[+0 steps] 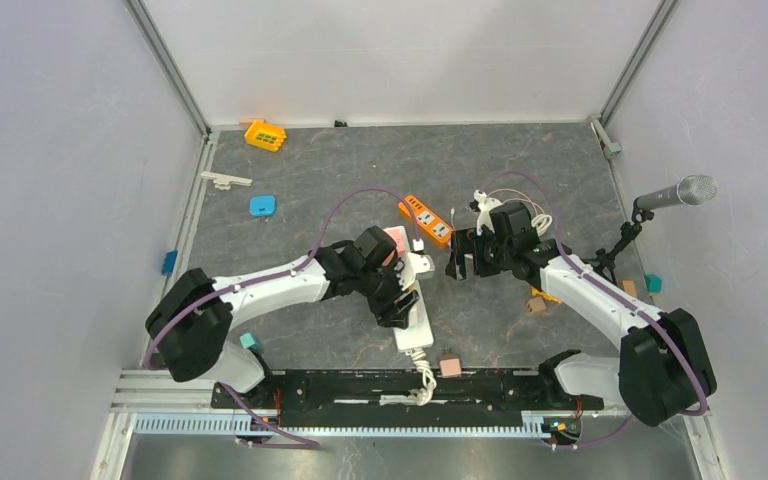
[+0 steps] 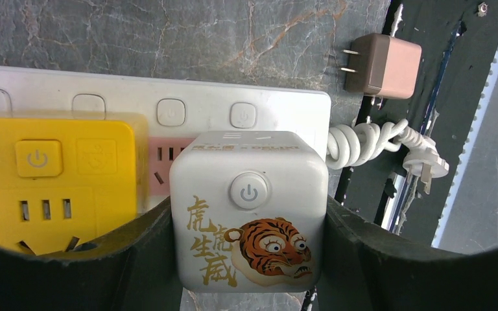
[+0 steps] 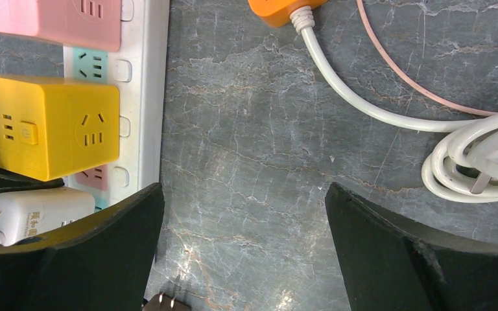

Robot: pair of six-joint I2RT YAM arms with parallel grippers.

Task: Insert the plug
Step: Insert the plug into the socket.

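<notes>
I need to press down and to the right in the top view with my left gripper next, onto the near end of the power strip, and then let go of the plug, because it already hangs there.
The plug is a white cube adapter with a tiger picture (image 2: 249, 214). My left gripper (image 2: 249, 230) is shut on its two sides. It hangs over the white power strip (image 2: 279, 113) at the teal end socket, past the pink one beside a yellow cube adapter (image 2: 52, 181) plugged into the strip. Its pins are not in the socket. From above, the left gripper (image 1: 400, 290) covers the strip (image 1: 415, 335). My right gripper (image 1: 465, 255) is open over bare table to the right of the strip, with nothing between its fingers (image 3: 243, 220).
A pink cube adapter (image 3: 58, 19) sits on the strip beyond the yellow one (image 3: 45, 133). An orange power strip (image 1: 427, 220) with a coiled white cord (image 3: 467, 155) lies behind the right gripper. A brown charger (image 2: 382, 65) and the strip's own coiled cord (image 2: 369, 142) lie near the front rail.
</notes>
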